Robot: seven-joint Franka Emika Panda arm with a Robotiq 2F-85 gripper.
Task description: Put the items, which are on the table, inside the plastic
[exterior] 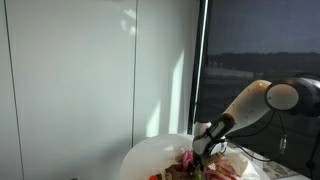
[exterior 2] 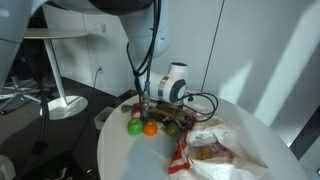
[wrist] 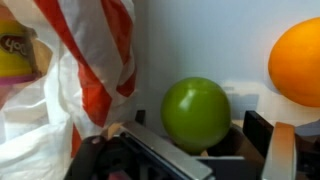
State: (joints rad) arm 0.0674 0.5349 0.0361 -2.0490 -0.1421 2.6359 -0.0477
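Since the green ball sits between my gripper's spread fingers with a gap on each side, I will close my gripper around it next and then lift it.
In the wrist view a green ball point(wrist: 195, 112) rests on the white table point(wrist: 215, 40), between the spread fingers of my gripper point(wrist: 198, 128). The gripper is open, with a gap on each side of the ball. An orange ball point(wrist: 297, 60) lies further right. The plastic point(wrist: 45, 110), a whitish bag with red stripes, bulges at the left. In an exterior view the gripper point(exterior 2: 152, 112) hangs low over the green ball point(exterior 2: 133, 127) and orange ball point(exterior 2: 150, 128), next to a small heap of coloured items point(exterior 2: 176, 122). The plastic point(exterior 2: 215, 150) lies beside them with items inside.
The round table's edge point(exterior 2: 105, 150) runs close to the two balls. A black cable point(exterior 2: 205, 100) trails behind the gripper. A dark window point(exterior: 260, 50) and a white wall point(exterior: 80, 70) stand behind the table point(exterior: 150, 155). A yellow tub point(wrist: 15, 55) shows through the bag.
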